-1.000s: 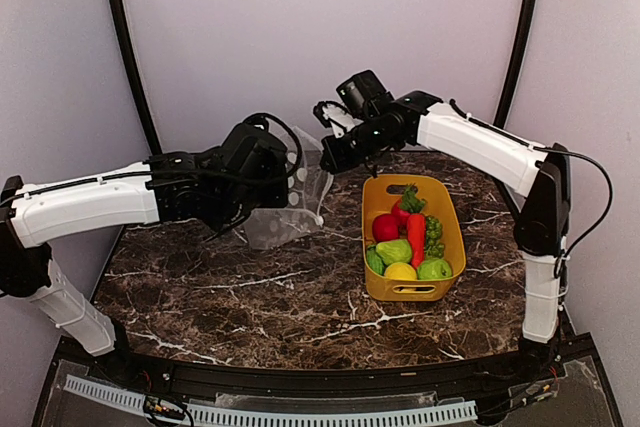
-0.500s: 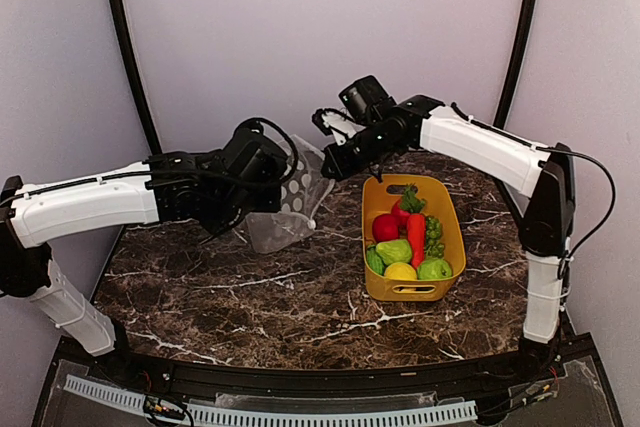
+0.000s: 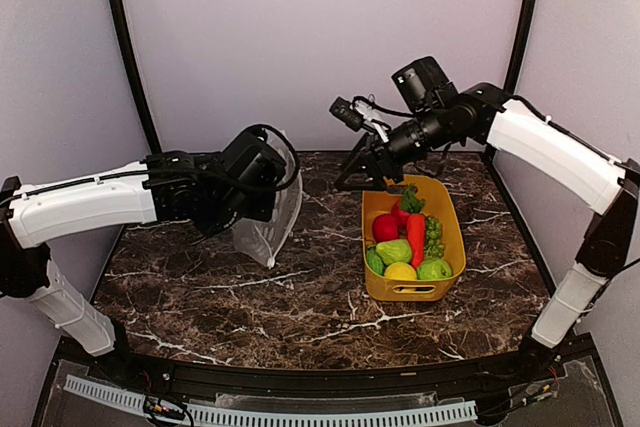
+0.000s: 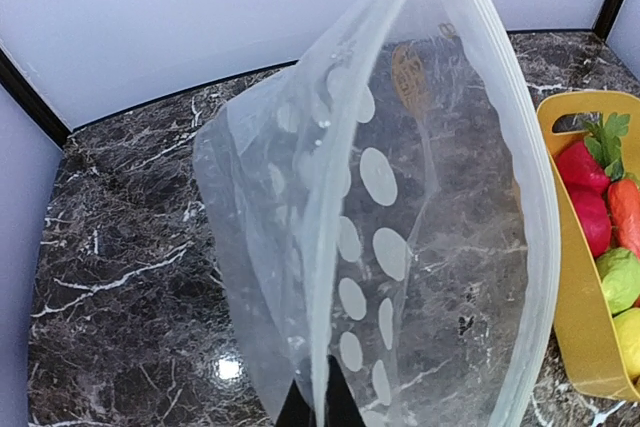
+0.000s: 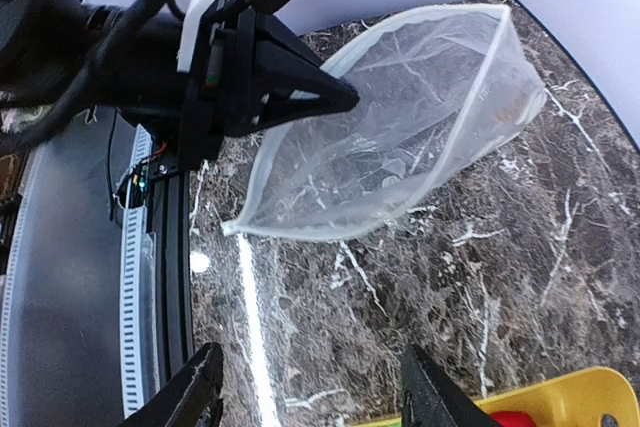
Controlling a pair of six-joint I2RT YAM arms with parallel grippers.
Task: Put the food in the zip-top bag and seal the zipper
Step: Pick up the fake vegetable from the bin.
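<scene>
My right gripper should next turn its open fingers down and lower them to the carrot's leafy end, below and right in the top view.
The zip-top bag (image 3: 268, 222) (image 4: 420, 247) (image 5: 400, 127), clear with white dots, hangs above the table from my left gripper (image 3: 272, 187) (image 4: 318, 405), which is shut on its rim. The whitish zipper (image 4: 322, 287) (image 5: 330, 222) runs along the mouth edge, and the mouth gapes partly open. My right gripper (image 3: 365, 175) (image 5: 315, 402) is open and holds nothing; it hovers over the far end of the yellow bin, apart from the bag. The food lies in the bin: a red fruit (image 3: 386, 227), a carrot (image 3: 416, 232), a lemon (image 3: 400, 271), a green apple (image 3: 435, 269) and grapes (image 3: 434, 232).
The yellow bin (image 3: 452, 217) (image 4: 570, 287) stands on the right half of the dark marble table (image 3: 280, 297). Pale walls and black poles close in the back and sides. The left arm (image 5: 150, 57) shows at the top left of the right wrist view.
My right gripper has let go of the bag's rim, opened, and drawn back up and to the right. The bag now hangs from the left gripper alone and has swung lower.
</scene>
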